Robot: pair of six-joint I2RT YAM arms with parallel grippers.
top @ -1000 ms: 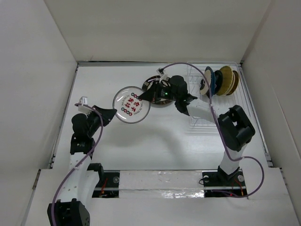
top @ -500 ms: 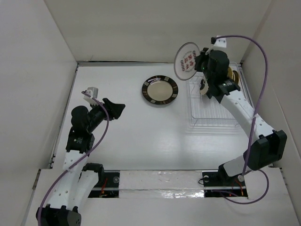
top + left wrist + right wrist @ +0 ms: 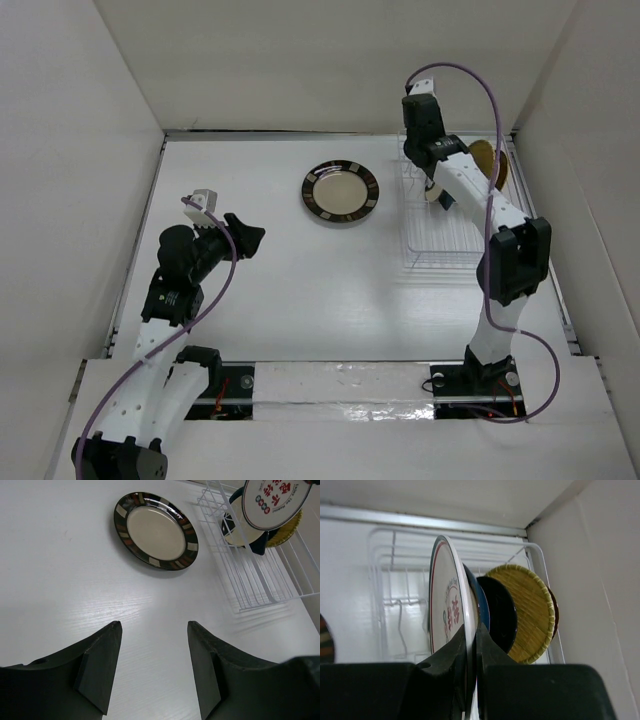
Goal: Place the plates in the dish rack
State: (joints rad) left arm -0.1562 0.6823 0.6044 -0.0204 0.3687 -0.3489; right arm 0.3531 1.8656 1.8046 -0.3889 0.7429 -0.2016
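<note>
I should next use my right gripper to bring the white plate down from over the rack, set it into the wires beside the blue plate and open the gripper.
My right gripper (image 3: 471, 630) is shut on the rim of the white plate with red marks (image 3: 445, 610), holding it upright over the white wire dish rack (image 3: 385, 580). Behind it in the rack stand a blue plate (image 3: 482, 610), a dark plate (image 3: 500, 615) and a woven yellow plate (image 3: 525, 612). A black-rimmed cream plate (image 3: 341, 190) lies flat on the table left of the rack (image 3: 440, 250). My left gripper (image 3: 245, 235) hangs open and empty over the table, well short of that plate (image 3: 156, 531).
White walls close in the table on the left, back and right. The rack stands against the right wall near the back corner. The right arm's forearm (image 3: 480, 200) stretches over the rack.
The left gripper opened and stayed near its place as the white plate was carried away. The right arm carried that plate from the table's middle to the rack and lowered it beside the blue plate.
</note>
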